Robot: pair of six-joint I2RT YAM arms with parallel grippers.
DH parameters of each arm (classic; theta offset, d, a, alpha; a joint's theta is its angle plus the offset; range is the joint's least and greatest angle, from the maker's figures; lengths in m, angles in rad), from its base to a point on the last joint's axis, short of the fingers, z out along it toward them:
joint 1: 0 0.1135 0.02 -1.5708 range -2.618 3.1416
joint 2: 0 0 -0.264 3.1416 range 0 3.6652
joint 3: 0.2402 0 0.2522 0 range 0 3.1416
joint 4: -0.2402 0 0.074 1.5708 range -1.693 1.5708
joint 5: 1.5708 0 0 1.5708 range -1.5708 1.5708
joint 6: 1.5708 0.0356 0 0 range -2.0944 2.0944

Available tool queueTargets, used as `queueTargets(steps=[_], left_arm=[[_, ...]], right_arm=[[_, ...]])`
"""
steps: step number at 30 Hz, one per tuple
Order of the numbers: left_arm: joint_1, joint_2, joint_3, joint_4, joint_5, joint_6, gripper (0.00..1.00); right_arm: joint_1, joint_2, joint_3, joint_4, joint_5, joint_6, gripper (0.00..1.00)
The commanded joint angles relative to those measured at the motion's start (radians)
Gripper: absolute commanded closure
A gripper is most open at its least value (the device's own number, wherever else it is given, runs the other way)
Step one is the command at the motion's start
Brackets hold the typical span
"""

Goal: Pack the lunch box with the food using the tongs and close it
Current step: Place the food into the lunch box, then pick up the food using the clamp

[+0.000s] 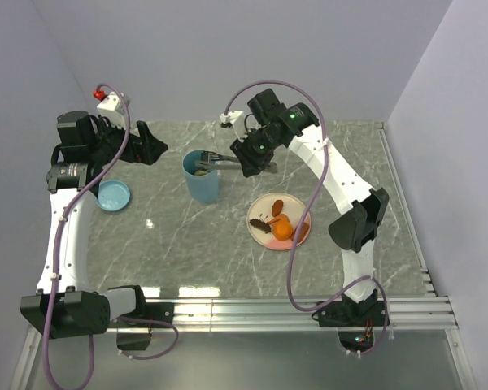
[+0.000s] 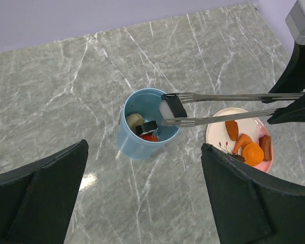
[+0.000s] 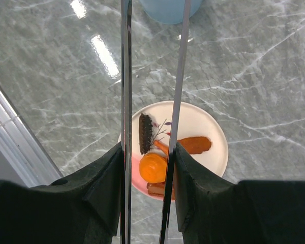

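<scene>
My right gripper needs to move back and down and close the tongs around the dark piece. The piece is below and back from my gripper, clear of the orange round.
The light-blue lunch box stands open on the marble table, with a beige round, a red piece and a dark roll inside. My right gripper is shut on the silver tongs, both arms pressed between its fingers. The tong tips are open, letting go of a white, dark-wrapped sushi-like piece at the box's mouth. More food lies on the pink plate: an orange round, a dark piece and a brown sausage. My left gripper hangs open and empty left of the box.
The blue lid lies on the table left of the lunch box, under the left arm. A metal rail runs along the table's near edge. Walls close in at the back and on both sides.
</scene>
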Motion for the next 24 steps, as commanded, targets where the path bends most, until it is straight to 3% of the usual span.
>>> queueTargets(steps=[1, 4, 6, 11, 18, 24], left_arm=[[0.005, -0.038, 0.010, 0.023, -0.011, 0.000, 0.01], [0.003, -0.041, 0.007, 0.022, -0.018, 0.002, 0.01], [0.003, -0.044, 0.005, 0.020, -0.021, 0.002, 0.01], [0.003, -0.047, 0.008, 0.008, -0.027, 0.010, 0.01], [0.003, -0.053, 0.013, 0.003, -0.018, 0.010, 0.01], [0.005, -0.068, 0.008, -0.006, -0.013, 0.023, 0.01]], right_arm=[[0.001, -0.018, 0.024, 0.065, 0.014, 0.015, 0.68], [0.001, -0.007, 0.040, 0.064, 0.021, 0.019, 0.61], [0.001, -0.009, 0.044, 0.058, 0.019, 0.020, 0.47], [0.001, -0.049, 0.027, 0.056, 0.011, 0.023, 0.39], [-0.024, -0.168, -0.019, 0.013, -0.024, -0.037, 0.39], [-0.108, -0.349, -0.272, -0.071, -0.052, -0.185, 0.41]])
